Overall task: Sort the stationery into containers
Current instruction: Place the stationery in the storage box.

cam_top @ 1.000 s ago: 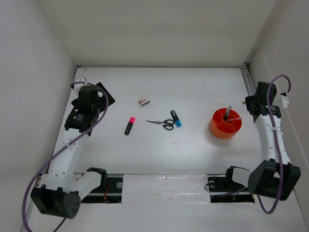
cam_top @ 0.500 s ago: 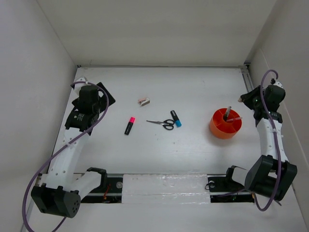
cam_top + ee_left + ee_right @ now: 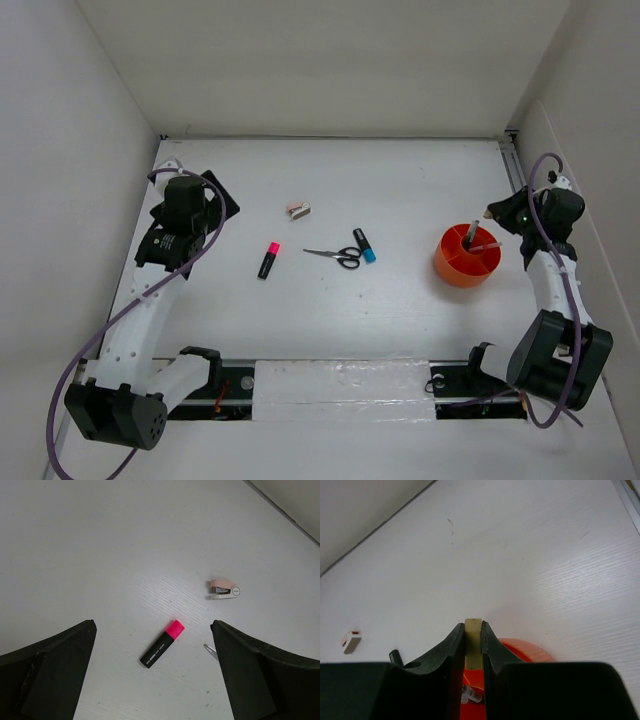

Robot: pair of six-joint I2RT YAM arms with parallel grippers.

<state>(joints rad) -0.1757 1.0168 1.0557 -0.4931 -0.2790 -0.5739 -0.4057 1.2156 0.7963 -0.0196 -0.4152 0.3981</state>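
The tan eraser (image 3: 473,642) still hangs beyond the cup's rim, so my right gripper next needs to move back and down over the orange cup's far section (image 3: 476,677) to release it.
The orange cup (image 3: 450,268) stands at the right and holds thin pens (image 3: 472,236). My right gripper (image 3: 503,213) is just beyond the cup's right rim, shut on a small tan eraser (image 3: 473,642) that it holds over the cup's far rim (image 3: 530,652). My left gripper (image 3: 205,205) is open and empty at the far left, high above the pink-capped marker (image 3: 162,650). The pink-capped marker (image 3: 268,260), scissors (image 3: 335,256) and blue-capped marker (image 3: 364,245) lie mid-table. No red pen is clearly visible.
A small tan and white piece like a mini stapler (image 3: 298,210) lies behind the markers, also in the left wrist view (image 3: 224,588). White walls close in the table on the left, back and right. A rail (image 3: 512,170) runs along the right edge.
My right wrist has swung in from the right wall and turned to face the cup. The left arm and the items on the table have not moved.
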